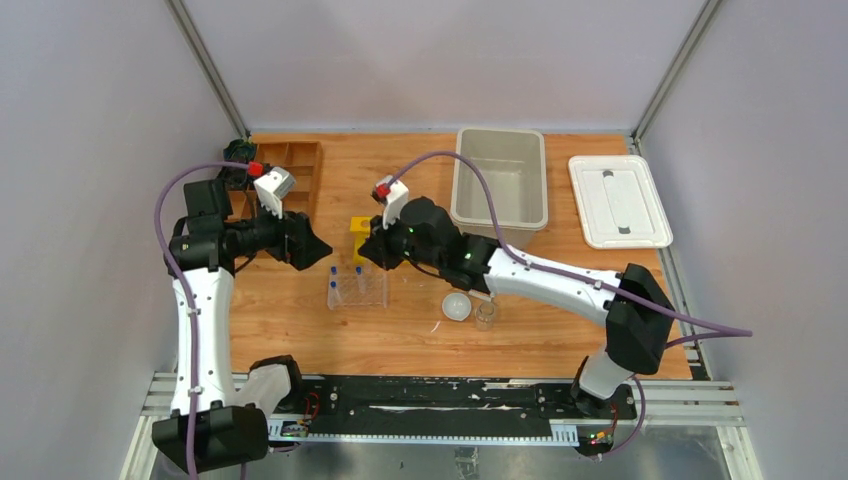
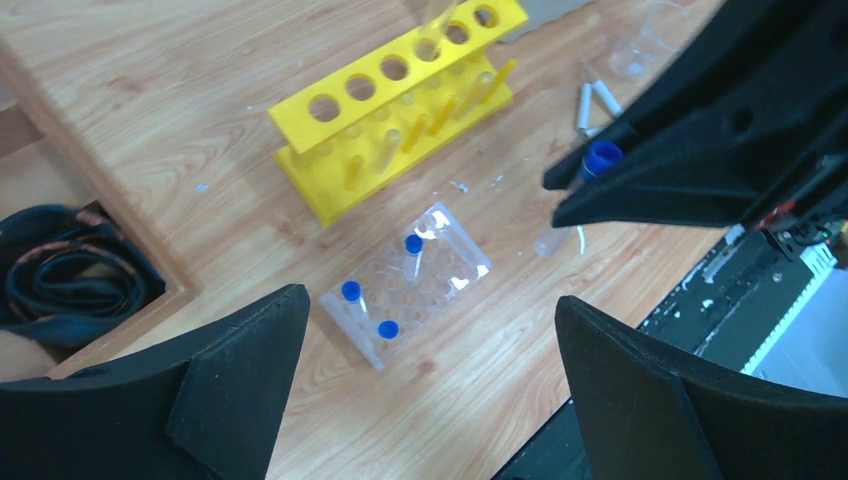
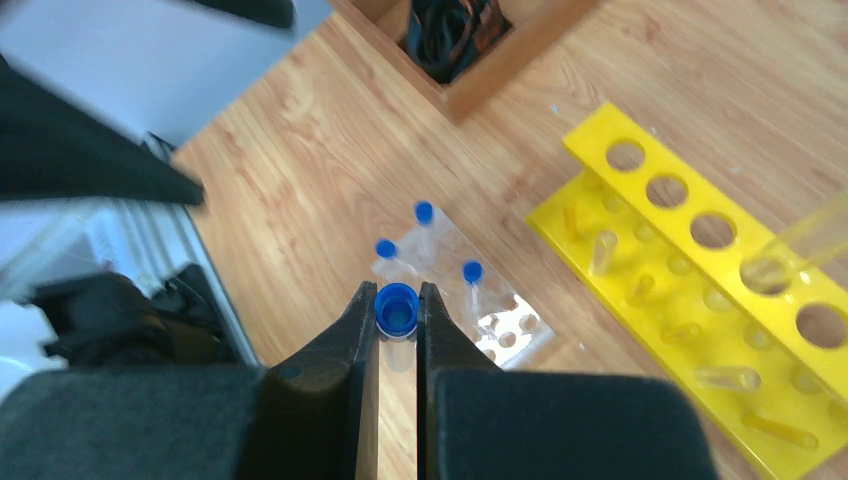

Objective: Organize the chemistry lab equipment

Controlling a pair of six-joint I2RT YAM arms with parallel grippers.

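Observation:
The right gripper moves straight down next, lowering the upright tube at the clear rack's tube-free end to release it, as empty holes show there.
A clear plastic rack stands mid-table with three blue-capped tubes upright in it. My right gripper hovers above the rack, shut on another blue-capped tube that hangs cap up between its fingers. That held tube also shows in the left wrist view. To the rack's left, my left gripper is raised and open, with nothing between its fingers. A white round bowl and a small glass beaker sit to the right of the rack.
A yellow tube rack stands just behind the clear one. The brown wooden compartment tray is at the back left, with a black coil in one cell. A grey bin and its white lid lie at the back right.

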